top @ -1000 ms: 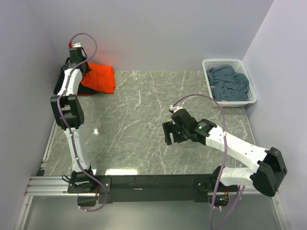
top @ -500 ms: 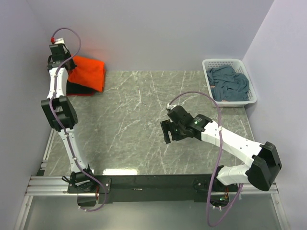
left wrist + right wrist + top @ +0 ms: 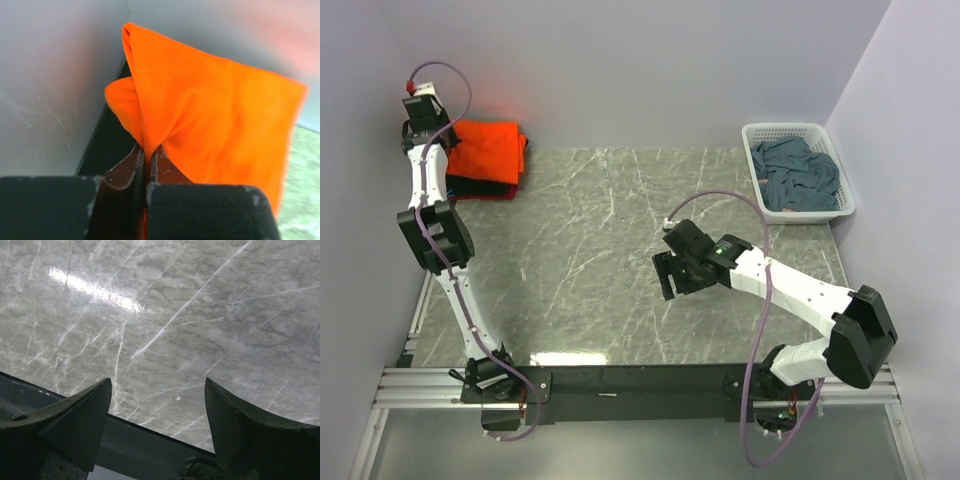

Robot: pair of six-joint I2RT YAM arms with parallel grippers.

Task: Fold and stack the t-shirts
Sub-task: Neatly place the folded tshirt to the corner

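Note:
The pinched fold of the orange t-shirt is raised close to the side. My left gripper will next lower it away from that side, over the stack (image 3: 474,155) (image 3: 192,138), and open.
The orange t-shirt (image 3: 488,150) sits folded at the far left corner on top of a black t-shirt (image 3: 472,189), of which only a dark edge shows. My left gripper (image 3: 438,138) is shut on a pinched fold of the orange t-shirt (image 3: 215,110); in the left wrist view the left gripper (image 3: 147,151) has cloth squeezed between its pads. The blue-grey t-shirt (image 3: 798,175) lies crumpled in the white basket (image 3: 788,128). My right gripper (image 3: 668,276) hovers open over bare marble mid-table; the right gripper (image 3: 157,385) holds nothing.
Walls close in on the left, back and right. The basket stands at the far right corner. A dark rail (image 3: 135,440) runs along the table's near edge below the right gripper. The marble tabletop (image 3: 590,230) lies between the arms.
The left arm has swung further left and back toward the corner, dragging the orange t-shirt with it. The right gripper has shifted slightly left and its jaws have narrowed a little.

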